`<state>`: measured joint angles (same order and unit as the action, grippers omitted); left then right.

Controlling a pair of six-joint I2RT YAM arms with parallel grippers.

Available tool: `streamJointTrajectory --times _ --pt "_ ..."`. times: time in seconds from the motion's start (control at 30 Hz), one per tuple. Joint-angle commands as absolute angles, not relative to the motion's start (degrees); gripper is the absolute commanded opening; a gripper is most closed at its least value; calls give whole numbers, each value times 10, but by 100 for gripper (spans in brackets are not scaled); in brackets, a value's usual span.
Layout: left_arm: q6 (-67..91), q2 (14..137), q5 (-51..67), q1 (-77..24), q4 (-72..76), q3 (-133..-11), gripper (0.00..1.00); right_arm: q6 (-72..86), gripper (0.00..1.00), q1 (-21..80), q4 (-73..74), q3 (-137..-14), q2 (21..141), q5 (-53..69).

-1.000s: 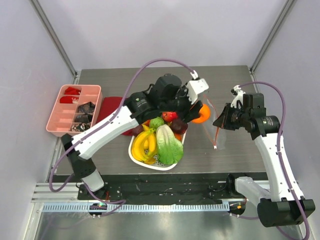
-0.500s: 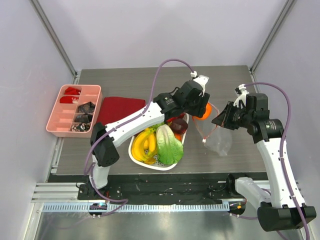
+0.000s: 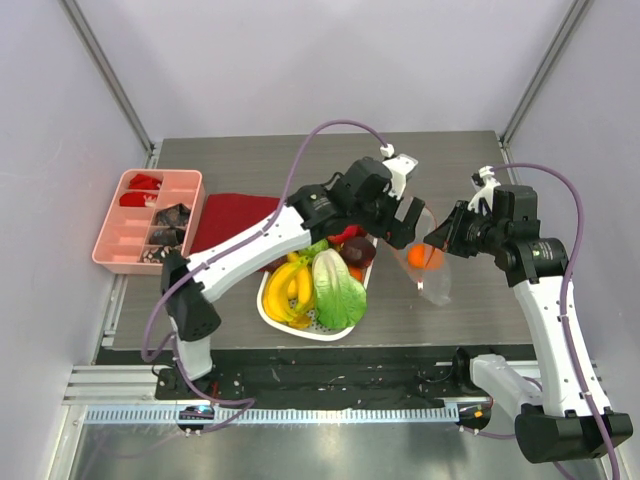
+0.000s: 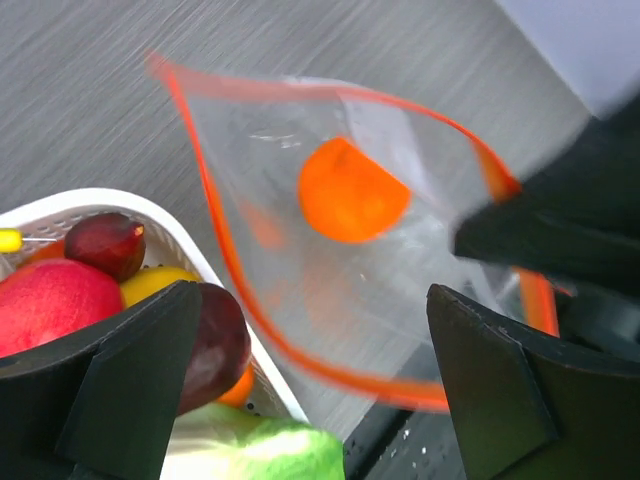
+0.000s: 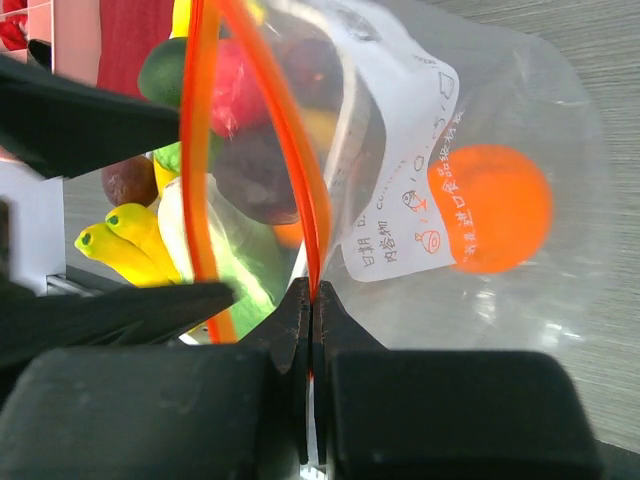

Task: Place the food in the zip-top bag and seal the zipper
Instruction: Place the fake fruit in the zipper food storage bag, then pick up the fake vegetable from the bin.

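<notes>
My left gripper should move back over the basket (image 3: 264, 304) next, turn on the way, and go down to close on the cabbage's green leaves, because they are below it and farther back.
The clear zip-top bag (image 3: 436, 284) hangs open from my right gripper (image 3: 441, 240), which is shut on its red-orange zipper strip (image 5: 312, 262). An orange (image 3: 423, 257) lies inside the bag; it also shows in the left wrist view (image 4: 352, 190) and in the right wrist view (image 5: 491, 208) beside the white label (image 5: 405, 225). My left gripper (image 3: 406, 230) is open and empty just above the bag's mouth (image 4: 215, 220). The white basket (image 3: 264, 304) holds bananas (image 3: 289, 290), a cabbage (image 3: 336, 290), a red apple (image 3: 339, 233) and dark purple pieces (image 3: 359, 251).
A pink divided tray (image 3: 150, 220) stands at the left of the table. A dark red cloth (image 3: 240, 215) lies between it and the basket. The basket sits close to the table's near edge, just left of the bag.
The orange has left my left gripper and now lies in the bag. The left jaws have opened. The right gripper has kept its hold on the zipper edge.
</notes>
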<state>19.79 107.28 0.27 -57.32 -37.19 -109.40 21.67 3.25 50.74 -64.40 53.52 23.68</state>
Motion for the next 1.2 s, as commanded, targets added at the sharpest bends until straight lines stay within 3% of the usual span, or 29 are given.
streamJointTrajectory --times 0.0,0.13,0.27,0.47,0.7,1.17 --pt "81 981 90 -558 -373 -1079 100 223 1 31 483 -650 525 228" --pt "-109 904 218 -554 -410 -1014 100 222 1 31 483 -647 525 219" --pt "-321 805 271 -555 -462 -905 100 218 1 31 483 -644 524 216" --pt "-696 768 201 -612 -619 -825 100 214 1 31 485 -635 526 215" --pt "-887 795 149 -648 -622 -787 99 214 1 30 484 -629 528 219" --pt "-973 903 42 -693 -569 -758 100 206 1 29 489 -623 533 224"
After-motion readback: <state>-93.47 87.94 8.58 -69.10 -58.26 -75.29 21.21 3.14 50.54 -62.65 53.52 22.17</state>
